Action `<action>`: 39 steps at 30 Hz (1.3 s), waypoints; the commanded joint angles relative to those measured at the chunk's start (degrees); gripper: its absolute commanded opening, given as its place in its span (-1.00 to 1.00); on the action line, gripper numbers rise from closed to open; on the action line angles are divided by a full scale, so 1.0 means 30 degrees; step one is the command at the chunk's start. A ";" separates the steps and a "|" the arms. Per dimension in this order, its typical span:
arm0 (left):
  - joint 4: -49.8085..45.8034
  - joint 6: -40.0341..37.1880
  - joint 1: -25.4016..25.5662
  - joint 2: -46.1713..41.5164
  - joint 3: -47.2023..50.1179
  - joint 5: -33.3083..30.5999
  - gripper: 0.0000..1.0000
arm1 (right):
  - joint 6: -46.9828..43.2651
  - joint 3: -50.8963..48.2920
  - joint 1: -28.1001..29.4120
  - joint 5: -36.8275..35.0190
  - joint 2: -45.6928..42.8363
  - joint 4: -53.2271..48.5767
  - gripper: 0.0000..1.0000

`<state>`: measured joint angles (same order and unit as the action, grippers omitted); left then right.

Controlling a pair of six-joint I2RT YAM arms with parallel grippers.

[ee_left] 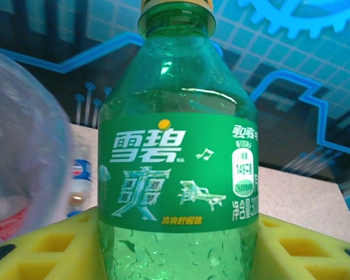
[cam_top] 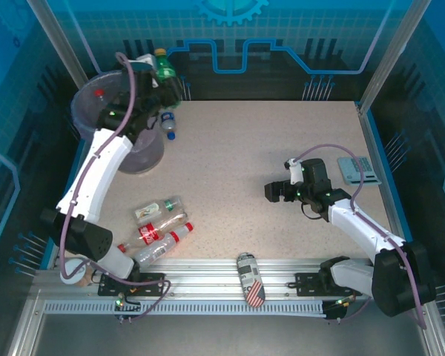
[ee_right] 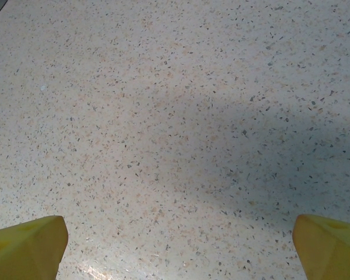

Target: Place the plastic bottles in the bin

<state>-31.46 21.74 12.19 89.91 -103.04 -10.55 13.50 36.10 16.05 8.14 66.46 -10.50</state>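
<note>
I need to swing my left gripper over the bin's opening (cam_top: 96,105) beside it next and let go of the green bottle (cam_top: 162,67) inside, because my gripper holds that bottle outside the bin's rim.
My left gripper (cam_top: 163,83) is shut on a green plastic bottle (cam_top: 162,67) with a yellow cap, holding it upright just right of the bin (cam_top: 83,111). In the left wrist view the green bottle (ee_left: 178,175) stands between my yellow pads (ee_left: 58,245), and the bin's bag-lined wall (ee_left: 17,151) is blurred at the left. A red-capped bottle (cam_top: 99,94) lies inside the bin. A blue-capped bottle (cam_top: 168,124) lies on the table beside the bin, and it shows as a small blue-capped bottle (ee_left: 80,175) past the green one. Three clear bottles (cam_top: 162,226) lie near the left front. My right gripper (cam_top: 277,191) hangs open over bare table (ee_right: 178,245).
A dark flag-patterned can (cam_top: 251,279) lies across the front rail. A flat grey-blue object (cam_top: 356,169) sits at the table's right edge. Speckled tabletop (cam_top: 267,141) stretches between the two arms. Blue cage walls close in the back and sides.
</note>
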 commanded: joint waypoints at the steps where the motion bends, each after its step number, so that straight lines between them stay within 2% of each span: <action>1: -0.1407 -0.0814 -0.1420 -0.0674 -0.0877 0.1785 -1.00 | 0.0130 0.0634 -0.0226 0.0275 0.0115 -0.0088 0.99; 9: -0.1540 -0.0700 -0.5180 -0.0298 -0.1075 0.3478 -1.00 | 0.0145 0.0603 -0.0243 0.0048 -0.0182 -0.0418 0.99; 17: -0.2001 -0.1034 -0.7306 0.1321 -0.0785 0.4450 -1.00 | 0.0196 0.0572 -0.0248 -0.0040 -0.0413 -0.0542 0.99; 39: -0.2168 -0.2626 -0.7900 0.5088 0.0867 0.4028 -1.00 | 0.0312 0.0446 -0.0223 0.0012 -0.0243 -0.0396 0.99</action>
<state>-35.64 15.59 -10.92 102.87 -101.30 1.41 13.93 36.10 16.05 7.94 66.19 -11.14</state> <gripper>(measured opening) 0.532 0.996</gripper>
